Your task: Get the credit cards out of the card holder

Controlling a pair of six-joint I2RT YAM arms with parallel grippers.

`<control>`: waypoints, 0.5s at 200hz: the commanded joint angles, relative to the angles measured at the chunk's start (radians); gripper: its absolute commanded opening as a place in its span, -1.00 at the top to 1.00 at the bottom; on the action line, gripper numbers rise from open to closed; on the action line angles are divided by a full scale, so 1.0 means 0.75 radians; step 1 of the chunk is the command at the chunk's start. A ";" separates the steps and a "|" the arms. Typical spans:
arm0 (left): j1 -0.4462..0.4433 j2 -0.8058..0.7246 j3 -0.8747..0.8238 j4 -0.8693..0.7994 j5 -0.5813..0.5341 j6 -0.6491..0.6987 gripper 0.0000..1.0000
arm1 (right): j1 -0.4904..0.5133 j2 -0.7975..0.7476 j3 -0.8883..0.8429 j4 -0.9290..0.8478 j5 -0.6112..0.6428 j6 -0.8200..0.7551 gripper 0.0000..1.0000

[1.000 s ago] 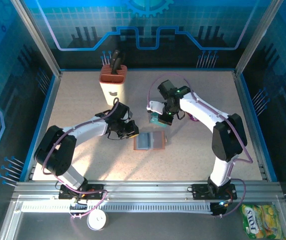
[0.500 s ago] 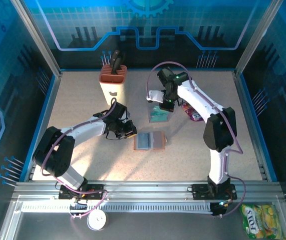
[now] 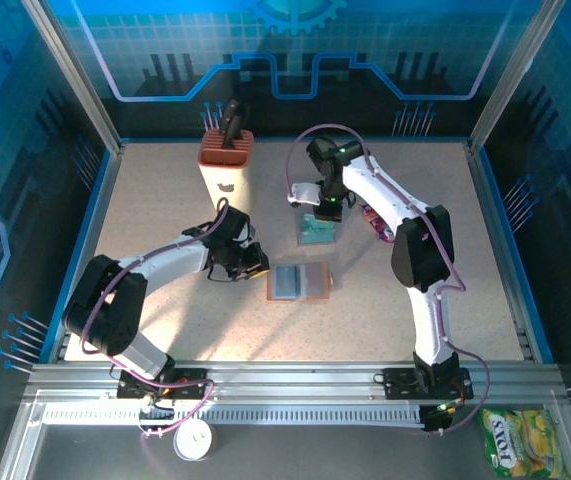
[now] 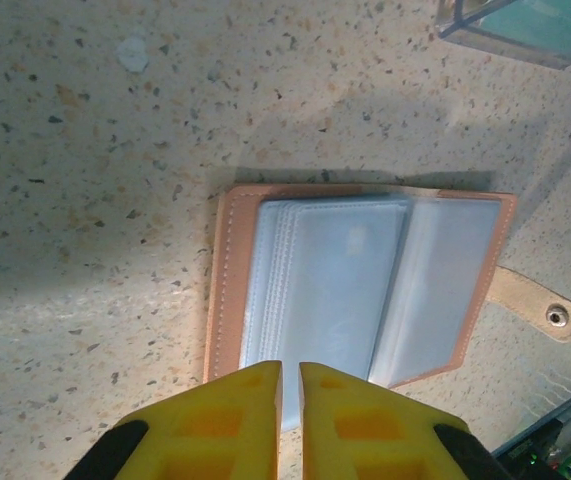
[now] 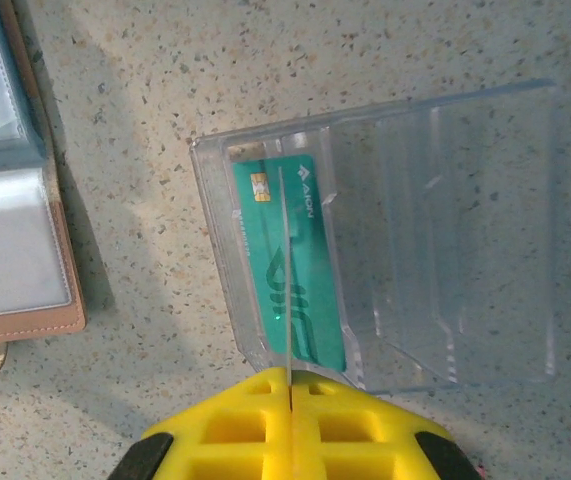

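Observation:
I need to lower my right gripper's fingers toward the teal credit card [image 5: 315,290] in the tray next and release. It lies below the gripper, lengthwise under the held card.
The card holder [image 3: 300,282] lies open on the table, brown-edged with blue-grey sleeves [image 4: 325,280]. My left gripper [image 4: 290,365] is at its left edge [image 3: 258,263], its jaws nearly together with nothing between them. My right gripper [image 5: 290,372] is shut on a credit card [image 5: 285,260] that I see edge-on as a thin pale line. It hangs over the clear plastic tray [image 5: 445,230]. A teal credit card [image 5: 315,290] lies flat in the tray's left slot. In the top view the right gripper [image 3: 320,205] sits just beyond the tray [image 3: 315,232].
A knife block [image 3: 225,160] stands at the back left. A purple snack packet [image 3: 380,222] lies right of the tray, partly under the right arm. The holder's snap tab [image 4: 540,305] sticks out on its right side. A yellow snack bag [image 3: 513,437] lies outside the frame.
The right arm has swung toward the far side and turned its wrist, uncovering the tray with the teal card. The left arm and card holder have barely moved.

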 commanded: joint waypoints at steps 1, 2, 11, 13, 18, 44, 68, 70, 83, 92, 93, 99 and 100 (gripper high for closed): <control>0.011 -0.031 -0.022 -0.016 0.007 0.023 0.73 | -0.014 0.040 0.037 -0.051 -0.007 -0.029 0.99; 0.010 -0.030 -0.023 -0.016 0.007 0.023 0.73 | -0.014 0.041 0.037 -0.051 -0.007 -0.029 0.98; 0.011 -0.030 -0.026 -0.017 0.006 0.024 0.73 | -0.016 0.049 0.035 -0.051 -0.008 -0.032 0.98; 0.011 -0.031 -0.027 -0.017 0.005 0.025 0.73 | -0.015 0.051 0.033 -0.051 -0.009 -0.032 0.98; 0.013 -0.033 -0.030 -0.016 0.005 0.025 0.73 | -0.016 0.055 0.031 -0.051 -0.011 -0.034 0.98; 0.017 -0.031 -0.041 -0.009 0.007 0.023 0.73 | -0.015 0.079 0.031 -0.058 -0.027 -0.037 0.98; 0.020 -0.031 -0.048 -0.001 0.011 0.019 0.73 | -0.014 0.100 0.036 -0.065 -0.037 -0.038 0.97; 0.020 -0.031 -0.048 0.000 0.011 0.019 0.73 | -0.015 0.101 0.035 -0.066 -0.037 -0.037 0.97; 0.022 -0.030 -0.050 -0.001 0.011 0.017 0.73 | -0.014 0.105 0.035 -0.065 -0.044 -0.042 0.96; 0.023 -0.031 -0.054 0.001 0.011 0.017 0.73 | -0.014 0.111 0.037 -0.065 -0.042 -0.045 0.94; 0.022 -0.032 -0.054 0.001 0.011 0.017 0.73 | -0.014 0.111 0.037 -0.064 -0.041 -0.045 0.94; 0.025 -0.029 -0.052 0.001 0.011 0.018 0.73 | -0.014 0.115 0.038 -0.062 -0.036 -0.043 0.93; 0.024 -0.028 -0.053 0.001 0.011 0.018 0.73 | -0.014 0.115 0.039 -0.063 -0.037 -0.041 0.92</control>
